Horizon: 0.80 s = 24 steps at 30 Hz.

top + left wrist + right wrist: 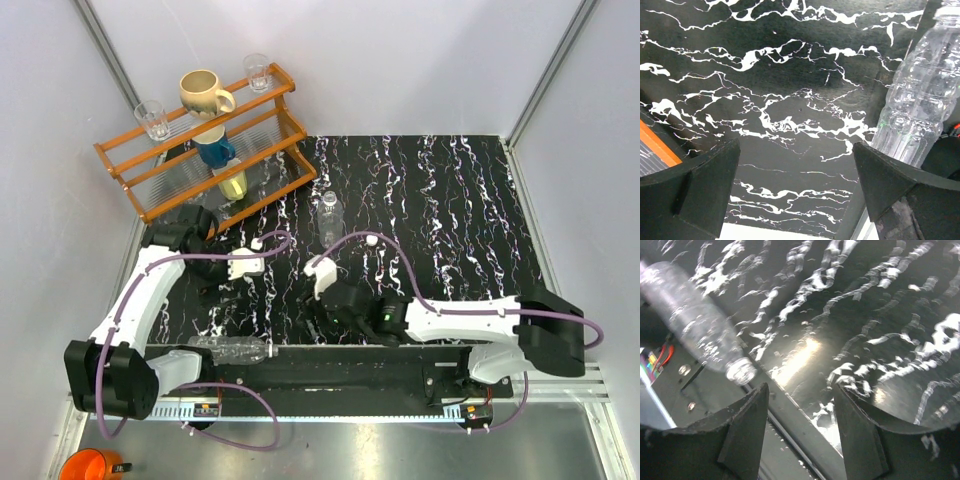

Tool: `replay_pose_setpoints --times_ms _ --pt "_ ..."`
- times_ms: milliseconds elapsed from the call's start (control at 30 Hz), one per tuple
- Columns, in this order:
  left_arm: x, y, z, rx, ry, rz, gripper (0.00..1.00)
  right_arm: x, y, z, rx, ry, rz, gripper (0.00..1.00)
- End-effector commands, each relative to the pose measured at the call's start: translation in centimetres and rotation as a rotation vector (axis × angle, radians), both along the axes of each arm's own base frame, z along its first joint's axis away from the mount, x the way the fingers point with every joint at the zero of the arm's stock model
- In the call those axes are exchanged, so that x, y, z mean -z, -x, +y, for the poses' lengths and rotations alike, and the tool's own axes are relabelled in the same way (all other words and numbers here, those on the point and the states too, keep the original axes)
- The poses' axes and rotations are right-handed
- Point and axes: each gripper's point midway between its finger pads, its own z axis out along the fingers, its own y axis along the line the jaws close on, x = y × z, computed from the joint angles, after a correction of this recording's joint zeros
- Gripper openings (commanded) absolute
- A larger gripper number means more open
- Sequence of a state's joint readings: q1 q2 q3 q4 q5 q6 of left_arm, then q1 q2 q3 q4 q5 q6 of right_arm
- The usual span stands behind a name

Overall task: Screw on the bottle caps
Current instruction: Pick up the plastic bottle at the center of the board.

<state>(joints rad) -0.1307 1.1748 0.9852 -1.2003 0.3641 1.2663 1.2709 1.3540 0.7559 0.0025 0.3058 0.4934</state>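
The lying bottle's neck (268,350) is narrow and faces my right gripper, which will next turn onto it, down, back and left in the top view.
One clear ribbed bottle (330,216) stands upright near the middle of the black marbled mat (450,200). A second bottle (233,350) lies on its side at the mat's front edge, neck to the right. This lying bottle (920,100) fills the right of the left wrist view, and its uncapped mouth (740,371) shows in the right wrist view. One tiny white round thing that looks like a bottle cap (257,243) (371,240) rests on the mat by the right arm's cable loop. My left gripper (212,293) (797,200) hangs open and empty above the mat. My right gripper (318,325) (800,435) is open over the mat's front edge, right of the lying bottle, holding nothing.
An orange wooden rack (200,160) stands at the back left with mugs and two drinking glasses; its edge (660,150) shows in the left wrist view. White walls close three sides. A metal rail (350,375) runs along the front. An orange cup (90,466) sits below the table edge.
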Motion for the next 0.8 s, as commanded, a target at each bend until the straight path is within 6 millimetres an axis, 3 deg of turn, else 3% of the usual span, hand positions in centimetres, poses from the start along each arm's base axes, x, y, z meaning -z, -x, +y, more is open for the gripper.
replay_pose_setpoints --times_ms 0,200,333,567,767 --pt "-0.3 1.0 0.3 0.041 0.001 -0.007 0.99 -5.7 3.4 6.6 -0.403 -0.170 -0.156 0.63" --pt "-0.5 1.1 0.2 0.022 0.015 -0.009 0.99 -4.1 6.5 9.6 -0.625 -0.151 -0.108 0.63" --pt "-1.0 1.1 0.0 0.005 0.044 -0.013 0.99 -0.9 8.5 10.7 -0.716 -0.090 -0.072 0.62" --pt "-2.6 0.8 -0.1 -0.080 0.140 0.013 0.99 2.4 8.8 11.5 -0.764 -0.027 -0.089 0.61" --pt "-2.3 1.0 -0.1 -0.120 0.195 0.048 0.99 3.9 8.6 12.2 -0.748 -0.007 -0.107 0.60"
